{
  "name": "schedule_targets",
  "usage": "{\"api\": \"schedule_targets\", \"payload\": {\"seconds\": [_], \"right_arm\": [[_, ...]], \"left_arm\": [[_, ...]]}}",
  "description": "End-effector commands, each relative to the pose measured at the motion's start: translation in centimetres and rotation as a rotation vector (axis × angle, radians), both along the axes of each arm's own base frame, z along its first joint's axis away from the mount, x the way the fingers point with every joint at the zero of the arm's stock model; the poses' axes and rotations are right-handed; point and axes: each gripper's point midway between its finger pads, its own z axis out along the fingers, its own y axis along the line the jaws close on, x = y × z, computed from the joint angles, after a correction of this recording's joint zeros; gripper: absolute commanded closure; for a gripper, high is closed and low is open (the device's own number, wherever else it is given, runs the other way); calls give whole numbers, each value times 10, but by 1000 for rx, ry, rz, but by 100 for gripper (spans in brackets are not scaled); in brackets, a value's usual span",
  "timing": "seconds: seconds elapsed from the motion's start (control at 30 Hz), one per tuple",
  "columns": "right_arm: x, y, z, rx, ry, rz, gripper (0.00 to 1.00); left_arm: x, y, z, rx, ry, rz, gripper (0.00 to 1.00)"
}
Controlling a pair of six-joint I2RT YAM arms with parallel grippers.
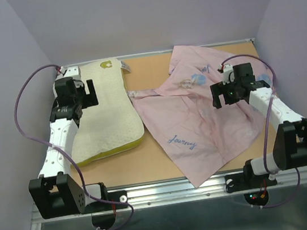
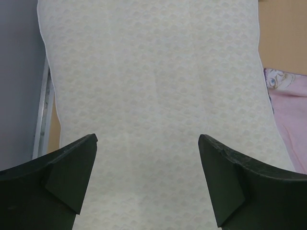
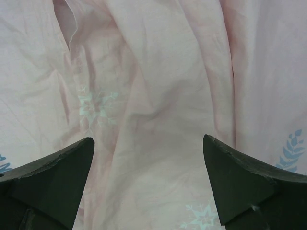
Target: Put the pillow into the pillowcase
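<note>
Only flat cover shows between my left gripper's open fingers, so the gripper needs to go down next onto the middle of the pillow's far part (image 1: 99, 89) (image 2: 172, 55) and pinch a fold.
The cream-white dotted pillow (image 1: 107, 113) lies on the left of the table, its yellow band along the near edge and a small yellow logo at the far end. It fills the left wrist view (image 2: 153, 86). My left gripper (image 1: 83, 93) hovers open over its far left part, holding nothing. The pale pink pillowcase (image 1: 200, 120) lies crumpled on the right with blue script facing up. It fills the right wrist view (image 3: 153, 96). My right gripper (image 1: 225, 90) is open above its far right part, empty.
The brown tabletop (image 1: 141, 71) shows between pillow and pillowcase and along the near edge. Lilac walls close in the left, back and right. A metal rail (image 1: 175, 189) runs along the front by the arm bases. The pillowcase's near corner overhangs that rail.
</note>
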Motion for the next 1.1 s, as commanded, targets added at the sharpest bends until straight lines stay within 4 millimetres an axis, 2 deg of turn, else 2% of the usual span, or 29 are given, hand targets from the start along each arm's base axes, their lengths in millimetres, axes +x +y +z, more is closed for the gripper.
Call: {"api": "schedule_targets", "payload": {"seconds": [0.0, 0.03, 0.1, 0.3, 0.33, 0.4, 0.43, 0.5, 0.53, 0.6, 0.63, 0.7, 0.73, 0.8, 0.83, 0.97, 1.0, 1.07], "right_arm": [[7, 4, 5, 22, -28, 6, 0], [8, 4, 6, 24, -29, 3, 0], [10, 4, 9, 25, -34, 6, 0], [10, 6, 4, 39, -12, 4, 0], [11, 7, 3, 39, -7, 3, 0], [13, 5, 3, 31, -4, -1, 0], [13, 4, 3, 27, -1, -4, 0], [15, 2, 3, 17, 0, -11, 0], [14, 2, 3, 15, 2, -10, 0], [14, 1, 1, 13, 10, -11, 0], [14, 2, 1, 12, 15, -8, 0], [15, 1, 3, 7, 15, -6, 0], [14, 1, 3, 2, 15, -1, 0], [14, 0, 2, -4, 19, -3, 0], [13, -1, 0, -6, 27, -2, 0], [10, -3, 1, -17, 35, -1, 0], [9, -4, 2, -23, 32, 2, 0], [8, -2, 6, -16, 25, 13, 0]], "left_arm": [[3, -2, -7, 86, 42, 11, 1], [6, 0, -3, 92, 41, 26, 1], [6, 2, -9, 102, 82, 32, 1], [40, -14, -10, 64, 105, -23, 1], [51, -16, -15, 57, 126, -21, 1], [59, -18, -25, 36, 170, -2, 1], [68, -18, -41, 34, 209, 11, 1], [85, -17, -41, 30, 204, 31, 1], [96, -17, -51, 35, 221, 38, 1], [106, -8, -62, 60, 240, 85, 1], [116, -6, -77, 61, 267, 110, 1], [123, 1, -96, 77, 306, 150, 1], [131, 6, -114, 78, 332, 175, 1], [139, 8, -132, 77, 351, 184, 1], [146, 9, -151, 87, 373, 175, 1], [148, 8, -203, 103, 508, 145, 1], [143, 3, -213, 83, 556, 100, 4], [136, -12, -224, 5, 590, -18, 15]]}}
